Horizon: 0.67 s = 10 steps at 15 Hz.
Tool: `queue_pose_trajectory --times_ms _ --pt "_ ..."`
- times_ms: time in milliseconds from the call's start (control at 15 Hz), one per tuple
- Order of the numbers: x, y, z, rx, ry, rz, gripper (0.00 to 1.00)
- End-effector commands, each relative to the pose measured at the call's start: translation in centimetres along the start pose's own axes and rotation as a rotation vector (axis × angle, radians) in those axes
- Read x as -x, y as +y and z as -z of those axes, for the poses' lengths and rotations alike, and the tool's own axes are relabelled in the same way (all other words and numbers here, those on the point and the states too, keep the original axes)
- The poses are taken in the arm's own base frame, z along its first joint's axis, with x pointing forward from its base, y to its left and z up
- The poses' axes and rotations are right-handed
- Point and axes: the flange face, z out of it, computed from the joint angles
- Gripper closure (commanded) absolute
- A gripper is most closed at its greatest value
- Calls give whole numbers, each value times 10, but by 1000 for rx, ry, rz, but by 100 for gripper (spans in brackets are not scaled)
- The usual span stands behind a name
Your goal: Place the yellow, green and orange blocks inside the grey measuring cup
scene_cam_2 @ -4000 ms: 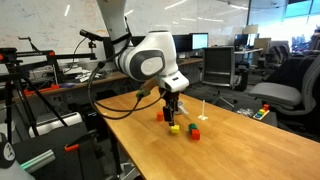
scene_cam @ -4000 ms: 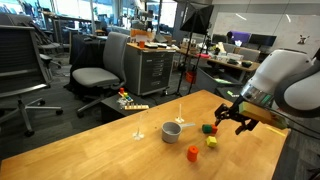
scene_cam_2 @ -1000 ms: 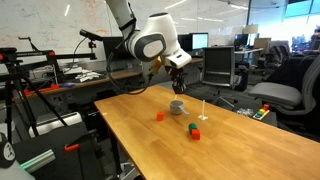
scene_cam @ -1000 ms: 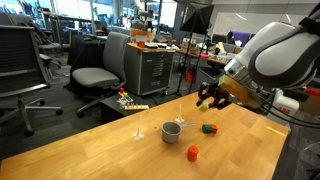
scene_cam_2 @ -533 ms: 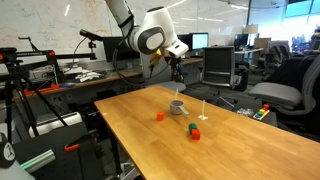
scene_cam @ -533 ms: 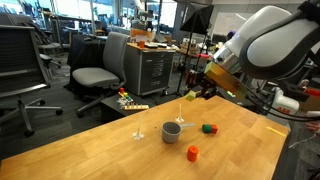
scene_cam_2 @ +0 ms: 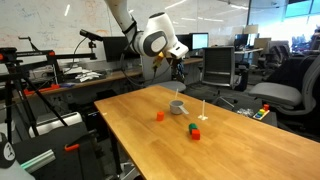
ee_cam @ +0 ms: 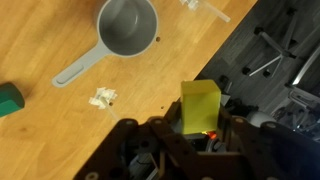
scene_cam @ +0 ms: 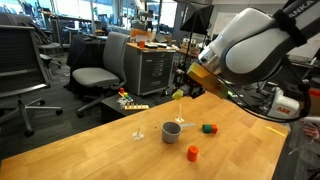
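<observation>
I will lower my gripper slightly next and move the yellow block over the opening of the grey measuring cup [scene_cam: 172,131], because the yellow block is still held high above the level of the measuring cup's rim and a little off to the side.
My gripper [scene_cam: 181,93] hangs above the table, shut on the yellow block [scene_cam: 178,96]. The wrist view shows the yellow block [ee_cam: 200,106] clamped between the jaws of the gripper [ee_cam: 202,128]. The grey measuring cup [scene_cam: 172,131] stands below and slightly aside, empty in the wrist view [ee_cam: 128,25], its handle pointing away. The green block [scene_cam: 205,128] lies beside the cup, with a red piece touching it. The orange block [scene_cam: 192,153] lies nearer the table's front. In an exterior view the gripper [scene_cam_2: 178,69] hovers over the cup [scene_cam_2: 177,106], with the orange block [scene_cam_2: 158,116] and green block [scene_cam_2: 193,127] nearby.
A thin white upright stand [scene_cam_2: 203,109] and a small clear stand [scene_cam: 138,133] are near the cup. A white scrap [ee_cam: 103,97] lies by the cup's handle. The table edge [ee_cam: 205,55] runs close to the cup, with floor beyond. Office chairs [scene_cam: 95,75] stand behind.
The gripper has carried the yellow block across from beside the blocks to a spot above the cup. The cup and the blocks on the table have stayed put.
</observation>
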Motion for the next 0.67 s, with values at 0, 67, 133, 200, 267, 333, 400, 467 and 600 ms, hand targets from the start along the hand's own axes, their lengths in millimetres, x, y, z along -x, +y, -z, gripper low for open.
queue_pose_trajectory --times_ms 0,67,133,200,267,333,400,467,600 --pt "-3 -14 -16 9 19 -2 88" --pt "-3 -14 -20 12 22 -1 88" --pt "-1 -14 -25 18 20 0 88" --pt "3 -14 -29 22 19 3 88" --pt "7 -13 -33 27 19 8 88" --pt "11 -12 -38 33 19 12 88" --pt "15 -11 -41 37 18 15 88" --pt "19 -10 -45 44 15 17 88" --pt "25 -9 -50 53 10 24 88"
